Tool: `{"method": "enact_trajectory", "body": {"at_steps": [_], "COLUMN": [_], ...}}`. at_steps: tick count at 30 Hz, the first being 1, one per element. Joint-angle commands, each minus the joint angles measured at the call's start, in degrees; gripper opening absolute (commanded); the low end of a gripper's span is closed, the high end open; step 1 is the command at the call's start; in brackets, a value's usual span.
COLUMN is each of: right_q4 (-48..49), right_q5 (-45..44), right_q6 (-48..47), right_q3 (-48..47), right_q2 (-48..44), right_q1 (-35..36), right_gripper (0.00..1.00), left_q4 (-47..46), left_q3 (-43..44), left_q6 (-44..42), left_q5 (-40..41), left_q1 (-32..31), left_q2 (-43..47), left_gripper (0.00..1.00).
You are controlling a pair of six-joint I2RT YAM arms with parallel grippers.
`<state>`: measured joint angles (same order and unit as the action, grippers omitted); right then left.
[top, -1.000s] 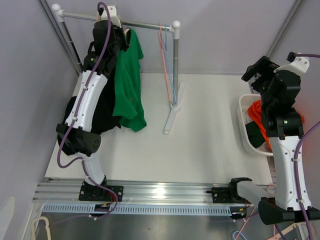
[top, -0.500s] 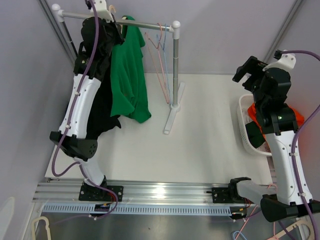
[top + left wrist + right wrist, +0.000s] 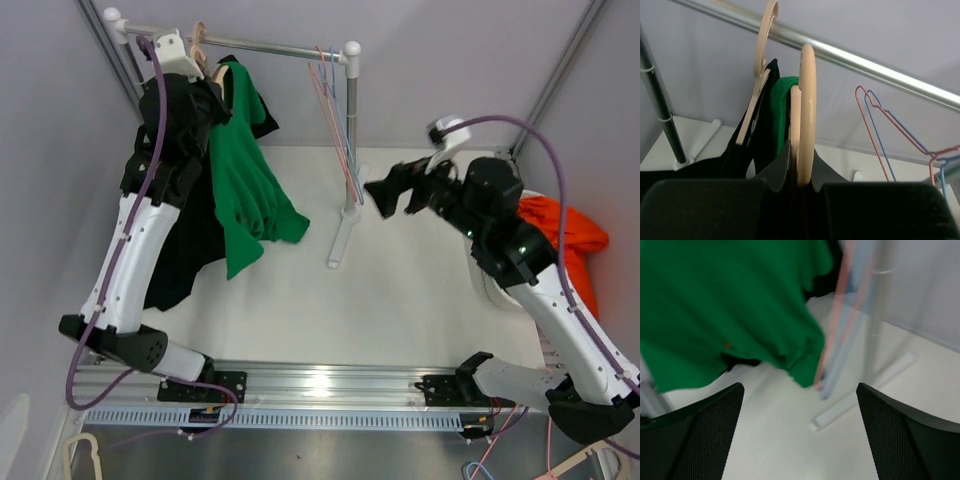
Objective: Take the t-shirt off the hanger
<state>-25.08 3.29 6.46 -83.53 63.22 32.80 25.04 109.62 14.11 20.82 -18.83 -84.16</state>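
The robot's right gripper needs to move back and to the left in the top view next, then turn onto the green t-shirt's near lower corner (image 3: 236, 267) (image 3: 665, 383), which hangs free.
The green t-shirt (image 3: 240, 180) hangs on a tan wooden hanger (image 3: 806, 110) at the left end of the rail (image 3: 280, 46). My left gripper (image 3: 203, 72) is up by the rail, shut on the hanger's hook; in the left wrist view (image 3: 800, 180) the hook sits between the pads, its top at the rail's lower edge, and the green t-shirt (image 3: 781, 112) shows behind it. My right gripper (image 3: 392, 192) is open and empty above the table next to the rack post. In the right wrist view (image 3: 800, 440) the green t-shirt (image 3: 730, 305) hangs ahead to the left.
A second tan hanger (image 3: 762, 45) with a black garment (image 3: 185, 250) hangs on the rail beside the green one. Empty red and blue wire hangers (image 3: 335, 110) hang near the rack post (image 3: 350, 130). The rack foot (image 3: 340, 240) lies on the table. An orange garment (image 3: 560, 235) lies at the right.
My left arm has risen and moved left along the rail with the hanger and green t-shirt. My right arm has swung from the right side across to the rack post.
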Motion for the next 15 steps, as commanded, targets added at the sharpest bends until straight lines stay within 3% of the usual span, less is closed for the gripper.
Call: {"method": "enact_trajectory", "body": {"at_steps": [1,8,15], "right_q4": [6.0,21.5,35.4], "right_q5": [5.9,-1.1,-3.2], "right_q6": [-5.4,-9.3,-10.9], "right_q3": [4.4,15.0,18.2], "right_q2": [-1.9,1.7,6.6], "right_q1": [10.9,34.9,41.3], "right_gripper": [0.99,0.99,1.00], "left_q4": [-0.6,2.3,5.7], "left_q3": [-2.9,-7.4,-9.3], "left_q6": [4.6,5.0,9.3], "left_q5": [3.7,14.2,16.9], "left_q1": [-1.5,-11.8,-17.1], "left_q2": [7.4,11.8,13.2], "left_gripper": [0.01,0.01,0.01]}}
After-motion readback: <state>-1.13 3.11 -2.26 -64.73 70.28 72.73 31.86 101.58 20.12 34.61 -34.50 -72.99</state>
